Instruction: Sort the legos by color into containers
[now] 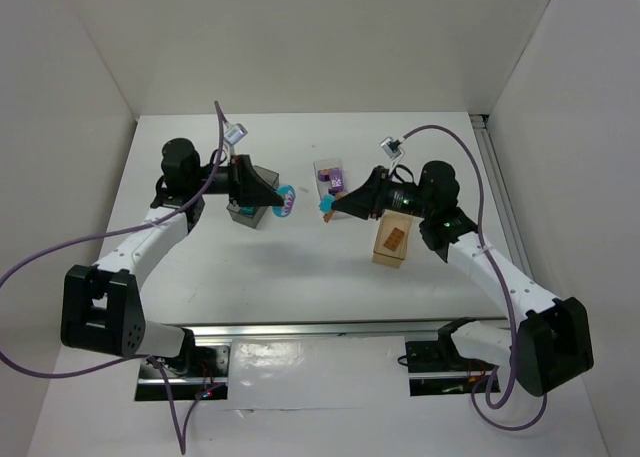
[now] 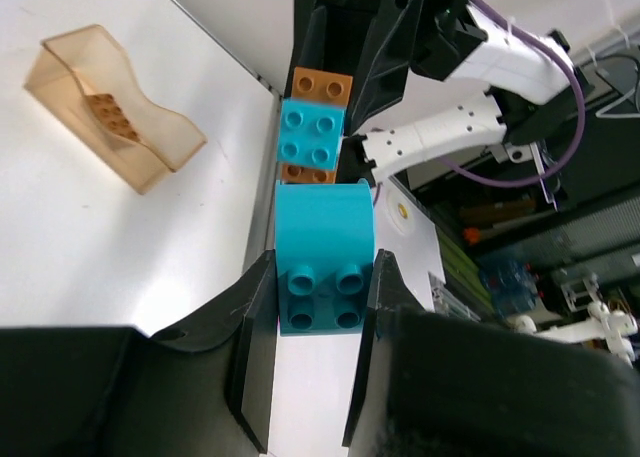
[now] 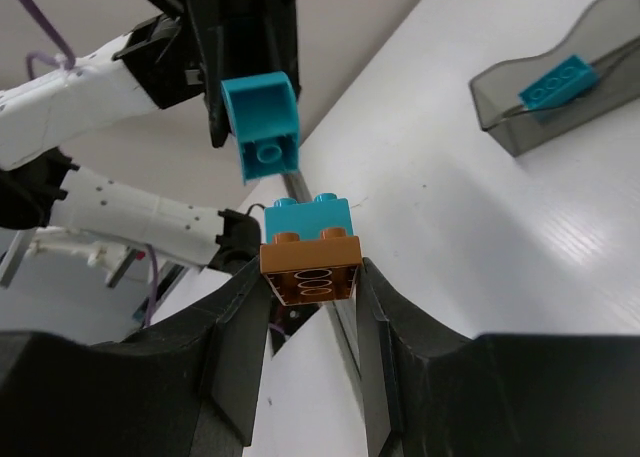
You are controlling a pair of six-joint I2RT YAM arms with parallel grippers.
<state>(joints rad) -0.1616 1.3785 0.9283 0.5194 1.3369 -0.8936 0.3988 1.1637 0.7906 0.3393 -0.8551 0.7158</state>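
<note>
My left gripper swings to the left in the top view next and tips down over the dark grey bin [image 1: 246, 215] to release, since that bin holds teal.
My left gripper [image 1: 283, 203] is shut on a teal brick [image 2: 322, 262] and holds it above the table. My right gripper [image 1: 330, 208] is shut on the orange-brown base of a mixed clump [image 3: 310, 267] with a teal brick [image 3: 308, 217] stacked on it. The two held pieces face each other with a small gap; the clump also shows in the left wrist view [image 2: 315, 127], and the left's teal brick shows in the right wrist view [image 3: 262, 127]. The dark grey bin [image 1: 246, 215] holds a teal brick [image 3: 552, 80]. The clear bin [image 1: 322, 167] holds a purple brick [image 1: 335, 178]. The amber bin [image 1: 385, 255] holds an orange-brown brick [image 1: 394, 239].
The three bins stand in a row across the middle of the white table [image 1: 300, 267]. White walls close in the left, back and right sides. A metal rail [image 1: 300, 329] runs along the near edge by the arm bases.
</note>
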